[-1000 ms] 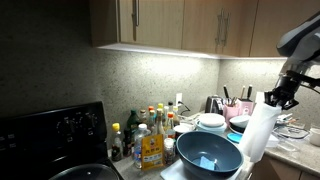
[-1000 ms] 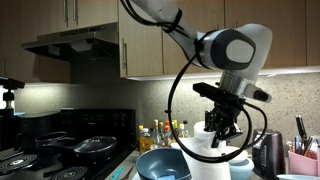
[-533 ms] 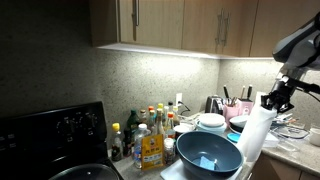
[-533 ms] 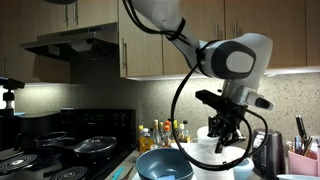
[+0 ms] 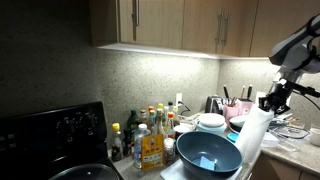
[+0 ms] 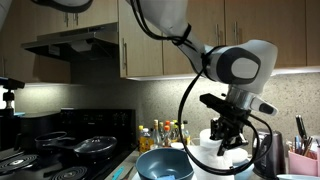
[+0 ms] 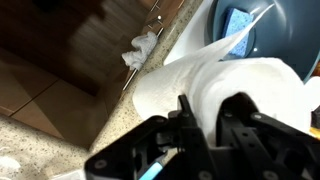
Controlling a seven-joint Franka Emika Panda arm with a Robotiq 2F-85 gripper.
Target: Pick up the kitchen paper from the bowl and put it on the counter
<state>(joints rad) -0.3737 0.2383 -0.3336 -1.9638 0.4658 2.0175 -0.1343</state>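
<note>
The kitchen paper still leans beside the bowl's rim. So it eases down and away from the bowl [image 5: 208, 152] with my gripper next, for release upright on the speckled counter.
The kitchen paper [image 5: 254, 128], a thick white roll, hangs tilted beside the right rim of the dark blue-grey bowl [image 5: 208, 152]. My gripper [image 5: 269, 101] is shut on its upper end. In an exterior view the gripper [image 6: 230, 138] holds the roll [image 6: 228, 166] just right of the bowl [image 6: 163, 166]. In the wrist view the black fingers [image 7: 192, 118] pinch the white paper [image 7: 225, 80]. Behind it lie the bowl [image 7: 268, 30] and a strip of speckled counter [image 7: 40, 150].
White stacked dishes [image 5: 211, 122] and several bottles [image 5: 150, 135] stand behind the bowl. A black stove [image 5: 50, 130] with pans [image 6: 85, 146] is to the side. A kettle [image 6: 270, 155] and a utensil holder [image 5: 243, 104] stand near the arm. Crumpled paper [image 7: 140, 50] hangs on the handle of a wooden cabinet.
The gripper has carried the roll a little sideways and down. It stays shut on the paper.
</note>
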